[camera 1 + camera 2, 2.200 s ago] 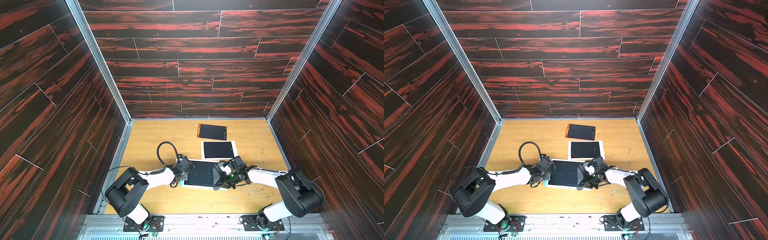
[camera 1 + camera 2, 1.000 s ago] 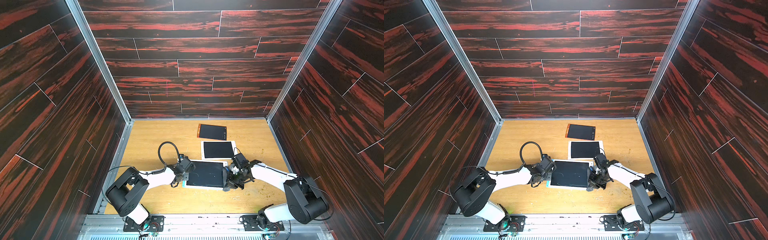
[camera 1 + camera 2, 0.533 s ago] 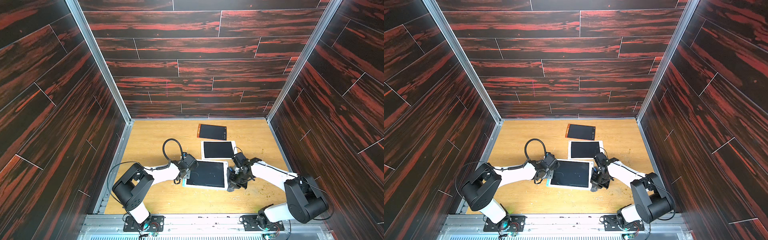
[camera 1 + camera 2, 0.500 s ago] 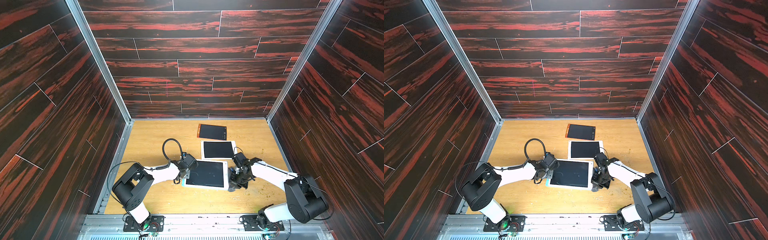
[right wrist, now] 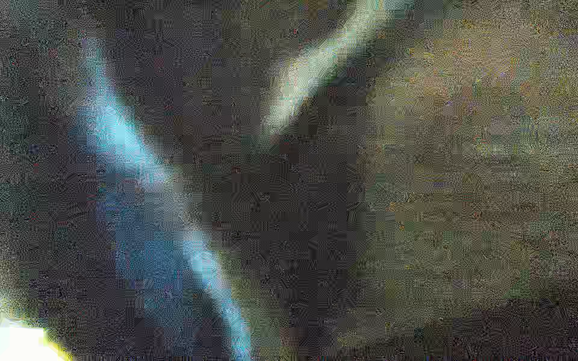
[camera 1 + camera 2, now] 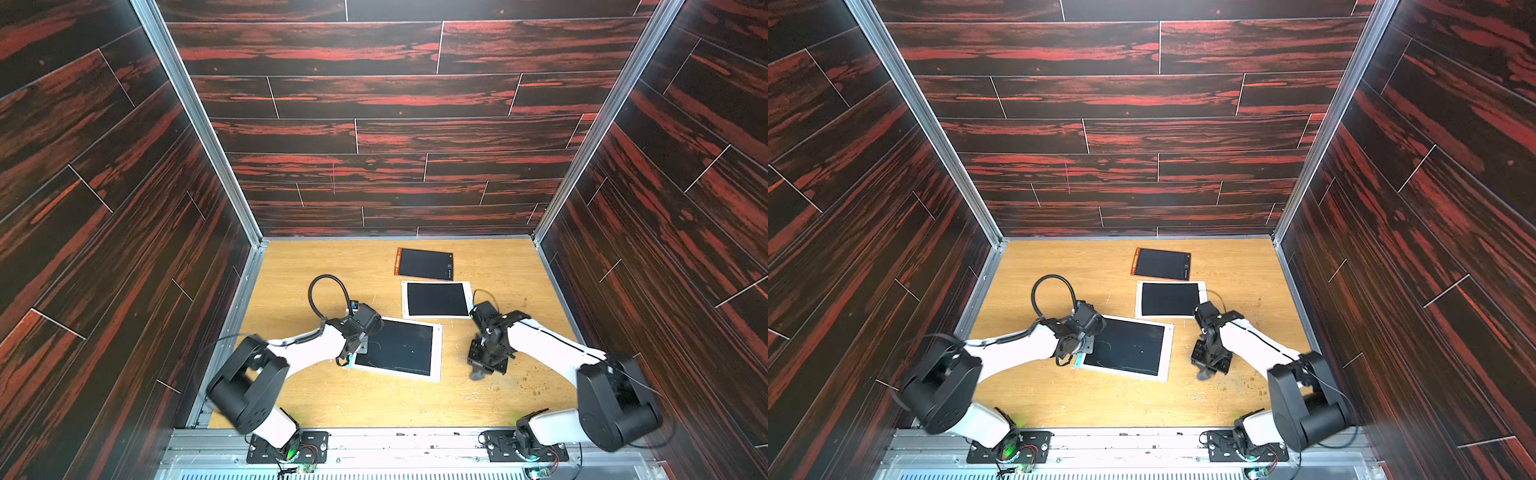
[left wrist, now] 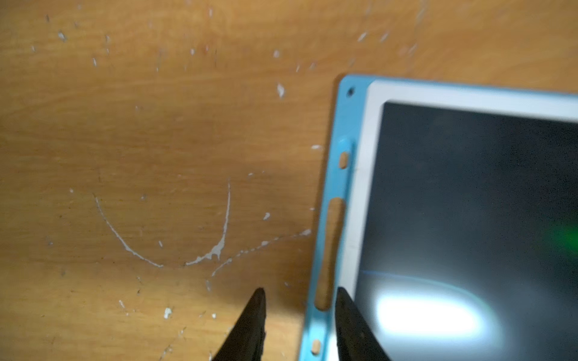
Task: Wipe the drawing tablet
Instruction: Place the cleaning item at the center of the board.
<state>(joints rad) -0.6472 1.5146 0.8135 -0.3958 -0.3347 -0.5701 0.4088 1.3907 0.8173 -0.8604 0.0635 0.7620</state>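
Note:
The robot's right gripper should next carry the grey cloth outward to the bare tabletop (image 6: 528,309) beside the second white-framed tablet and let go of it there, since that spot is clear.
The drawing tablet (image 6: 395,347) (image 6: 1125,347) lies flat near the middle of the wooden table, with a dark screen, a white frame and a blue back edge (image 7: 331,218). Faint thin lines (image 7: 422,278) show on the screen. My left gripper (image 6: 353,347) (image 7: 300,293) stands at the tablet's left edge with a gap between its fingers. One fingertip (image 7: 342,297) is over the white frame, its partner over the table, and the blue edge runs between them. My right gripper (image 6: 482,370) (image 6: 1208,368) is on the table right of the tablet, shut, with a small grey wad (image 6: 477,376) at its tip. The right wrist view is dark and unreadable.
A second white-framed tablet (image 6: 436,299) lies just behind the first, close to my right arm's wrist. An orange-framed tablet (image 6: 424,264) lies farther back. A black cable loop (image 6: 328,286) rises behind my left wrist. Crumbs (image 6: 528,378) are scattered on the table's right side. Dark walls enclose three sides.
My right gripper has slid off the tablet's screen to the right and now sits on the table beside it. The left arm shifted a little and the tablet turned slightly.

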